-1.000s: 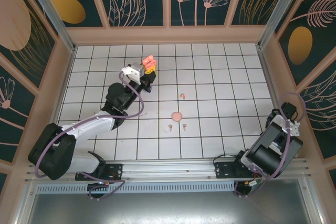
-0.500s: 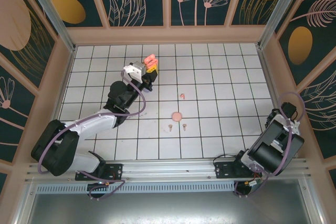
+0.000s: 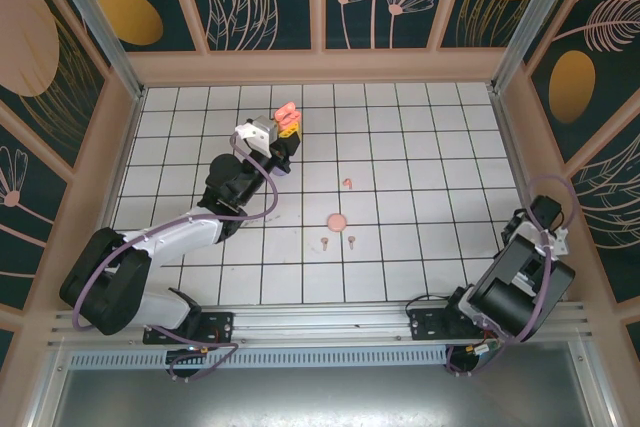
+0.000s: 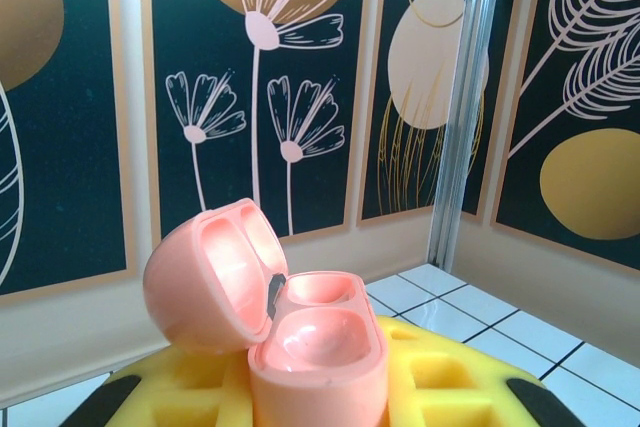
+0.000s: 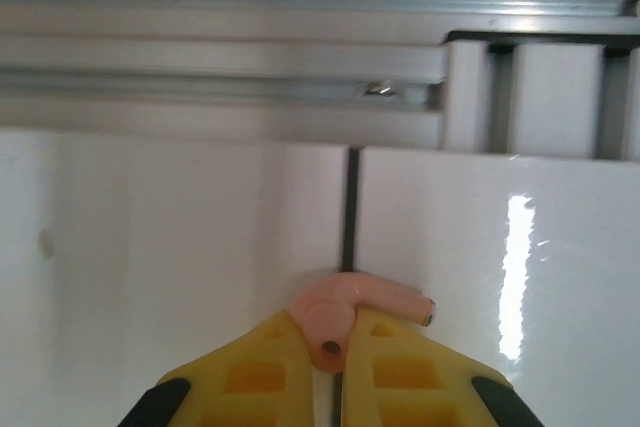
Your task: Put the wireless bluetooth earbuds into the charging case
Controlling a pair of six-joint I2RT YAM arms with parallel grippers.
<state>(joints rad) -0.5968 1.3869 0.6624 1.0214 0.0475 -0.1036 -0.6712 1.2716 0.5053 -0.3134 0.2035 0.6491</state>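
Note:
My right gripper carries the earbud away from the wall and across the floor next, and releases it on bare tiles near the farther loose earbud.
My left gripper [image 3: 283, 125] is held up over the far left tiles, shut on an open coral-pink charging case [image 4: 318, 352]. The case's lid is swung back and both of its sockets are bare. In the right wrist view my right gripper [image 5: 336, 345] is shut on a pale pink earbud [image 5: 352, 305] that lies on a white tile; the stem sticks out to the right. Three more earbuds lie mid-floor: one [image 3: 347, 183] further back and a pair [image 3: 325, 242] [image 3: 352, 240] nearer.
A round pink puck [image 3: 338, 220] lies between the loose earbuds. The right arm [image 3: 520, 282] is folded at the near right corner, close to the side wall. An aluminium rail [image 5: 220, 57] runs just beyond the pinched earbud.
My right gripper's jaws have closed onto the pale pink earbud and the right arm has shifted a little. The left gripper with the case has edged slightly farther away.

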